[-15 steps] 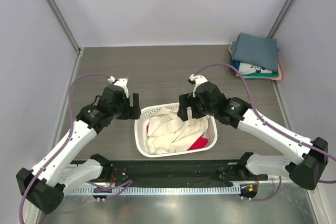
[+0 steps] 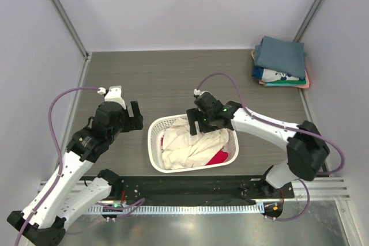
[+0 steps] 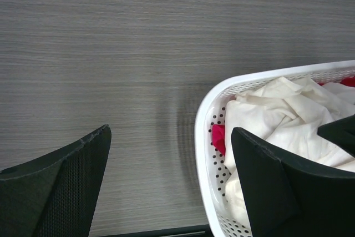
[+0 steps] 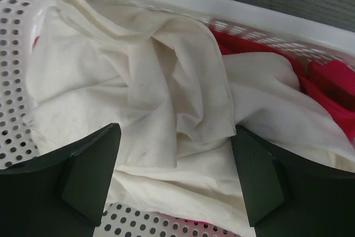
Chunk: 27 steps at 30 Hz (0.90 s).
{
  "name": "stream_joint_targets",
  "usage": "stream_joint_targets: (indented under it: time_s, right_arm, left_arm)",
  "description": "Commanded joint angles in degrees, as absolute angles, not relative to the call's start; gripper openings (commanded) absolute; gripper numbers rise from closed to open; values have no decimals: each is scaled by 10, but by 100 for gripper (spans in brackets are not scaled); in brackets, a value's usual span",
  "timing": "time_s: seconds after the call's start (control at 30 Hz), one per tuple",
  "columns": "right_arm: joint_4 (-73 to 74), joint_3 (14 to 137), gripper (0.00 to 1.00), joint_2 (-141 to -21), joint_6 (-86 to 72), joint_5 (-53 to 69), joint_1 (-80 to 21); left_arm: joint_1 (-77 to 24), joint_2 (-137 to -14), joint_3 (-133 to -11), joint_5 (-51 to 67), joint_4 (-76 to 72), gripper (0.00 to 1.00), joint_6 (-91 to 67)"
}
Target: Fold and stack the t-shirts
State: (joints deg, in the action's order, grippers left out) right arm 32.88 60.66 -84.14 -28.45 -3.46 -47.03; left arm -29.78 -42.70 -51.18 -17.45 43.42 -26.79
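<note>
I need to move my left gripper to the right in the top view next and down onto the basket's closest side rim, because its open fingers are above bare table.
A crumpled cream t-shirt [image 2: 187, 145] fills the white lattice basket [image 2: 154, 156], with a crimson-pink t-shirt [image 2: 218, 157] showing under it at the right. My right gripper [image 2: 195, 124] is open, low over the basket's far edge, its jaws straddling a fold of the cream shirt [image 4: 166, 98]; pink cloth [image 4: 327, 81] shows at the right. My left gripper [image 2: 136, 117] is open and empty over bare table just left of the basket rim [image 3: 208, 131]. The folded slate-blue t-shirt [image 2: 281, 55] tops a stack with white printed [image 2: 281, 75], green and pink ones at the far right corner.
The brown wood-grain table [image 2: 161, 79] stretches behind the basket. Pale walls close in the left, back and right sides. A black strip and metal rail [image 2: 184, 191] run along the near edge by the arm bases.
My right gripper has moved left and down into the basket over the cream shirt. My left arm has drawn back to the left, away from the basket.
</note>
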Motion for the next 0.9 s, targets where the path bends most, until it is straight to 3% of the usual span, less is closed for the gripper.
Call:
stream_joint_targets:
  time_s: [0.0,0.17,0.27,0.3,0.4,0.47,0.57,0.73,0.8,0.87]
  right_arm:
    - [309,645,86,-891,-291,-40,-470]
    - [306,671,78,-959,-289,-41,-473]
    - [307,686,39,-976,-292,-31,-482]
    - [308,691,16,-973,-296,-33,-484]
    - [308,719,1,-958,-295,-14,-491]
    - [320,750,1,-946,-294,-10,-492]
    - [400,893,1,-940,-267,-46,-492]
    - [535,1297,1,-1011,-205,-131,-478]
    - [537,1389,1,-1028,-185,-161,-460]
    - [527,1405,1,-1038,-182,-165,-411]
  left_arm:
    - [-299,-420,-509,-186,419,90,-272]
    - [-298,-417,-512,-181,420,90,-270]
    - [-298,-410,-510,-179,419,90,-270]
    - [-298,-407,-510,-179,420,90,-270]
    - [-298,-404,-510,-178,419,90,-271]
    - [-299,-404,-509,-181,419,90,-271]
    - [-298,-406,-509,-191,422,90,-273]
    - [-298,-406,-510,-192,425,90,-276]
    - [-298,-406,-509,-194,425,90,-277]
    - [-298,-405,-508,-196,425,90,-278]
